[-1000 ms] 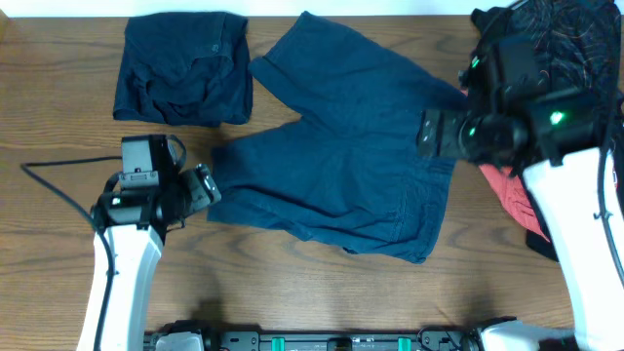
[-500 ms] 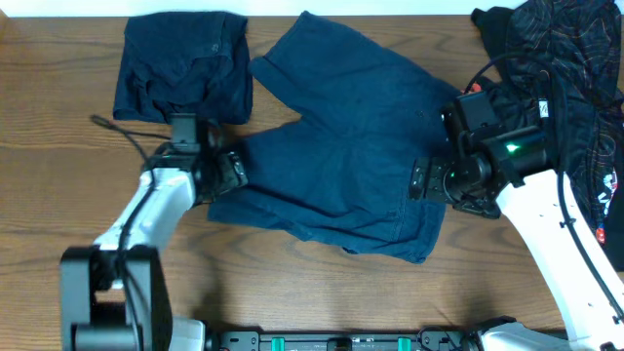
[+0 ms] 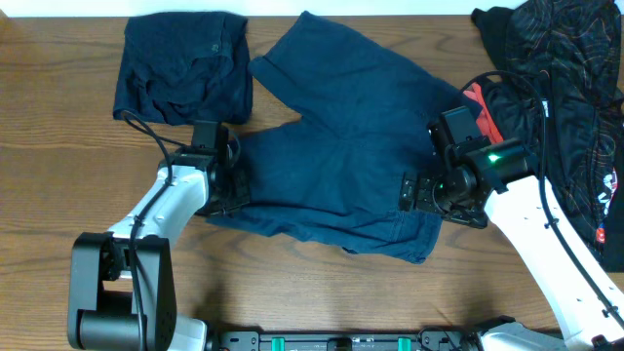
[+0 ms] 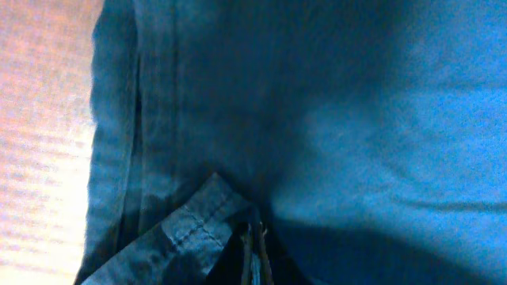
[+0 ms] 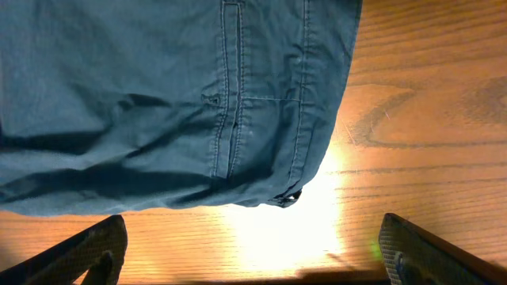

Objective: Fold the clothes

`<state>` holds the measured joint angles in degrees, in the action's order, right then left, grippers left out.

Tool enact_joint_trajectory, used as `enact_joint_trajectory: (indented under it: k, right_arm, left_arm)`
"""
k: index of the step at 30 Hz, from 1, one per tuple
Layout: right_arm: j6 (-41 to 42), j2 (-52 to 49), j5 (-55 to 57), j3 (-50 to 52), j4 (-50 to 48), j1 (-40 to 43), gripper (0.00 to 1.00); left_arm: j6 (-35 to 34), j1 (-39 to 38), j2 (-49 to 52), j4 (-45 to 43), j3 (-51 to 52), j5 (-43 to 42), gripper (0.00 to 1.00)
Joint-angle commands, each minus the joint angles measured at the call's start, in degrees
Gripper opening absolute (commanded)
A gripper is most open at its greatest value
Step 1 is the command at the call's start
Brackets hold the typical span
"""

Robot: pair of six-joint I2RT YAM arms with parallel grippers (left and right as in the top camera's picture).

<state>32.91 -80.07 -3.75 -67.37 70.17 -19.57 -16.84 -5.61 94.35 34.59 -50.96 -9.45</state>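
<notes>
The left gripper already pinches the hem at the other side of the shorts, so the open right gripper needs to go down onto the near corner of the shorts' waistband edge (image 3: 417, 253) (image 5: 282, 190).
One pair of navy clothes (image 3: 341, 156) lies spread flat mid-table; a second, folded pair (image 3: 183, 66) sits at the back left. My left gripper (image 3: 234, 180) rests on the spread shorts' left leg edge, shut on a pinch of the hem. In the left wrist view the closed fingertips (image 4: 255, 253) hold blue fabric beside a turned-up stitched hem (image 4: 190, 229). My right gripper (image 3: 408, 192) hovers open over the shorts' right waistband edge. In the right wrist view the shorts (image 5: 158, 95) lie ahead of the right gripper (image 5: 252, 257), whose wide-apart fingers (image 5: 95, 253) have only bare wood between them.
A heap of dark patterned and red garments (image 3: 565, 78) lies at the back right, next to the right arm. A black cable (image 3: 146, 132) loops by the left arm. Bare wooden table (image 3: 58, 156) lies to the left and along the front.
The left arm swung right onto the spread shorts' left edge and its gripper closed on the hem. The right gripper moved left and down to the waistband edge, still open.
</notes>
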Motion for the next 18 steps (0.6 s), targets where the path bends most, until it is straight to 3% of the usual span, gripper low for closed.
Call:
enact_joint_trajectory:
  k: [1, 18]
  right_arm:
    - [0.9, 1.0, -0.3, 0.6, -0.3, -0.4, 0.99]
    - [1.4, 1.0, -9.4, 15.2, -11.7, -1.1, 0.95]
  left_arm:
    - [0.0, 1.4, -0.6, 2.9, -0.2, 1.6, 0.06]
    - [-0.8, 5.4, -16.3, 17.9, -2.4, 6.6, 0.06]
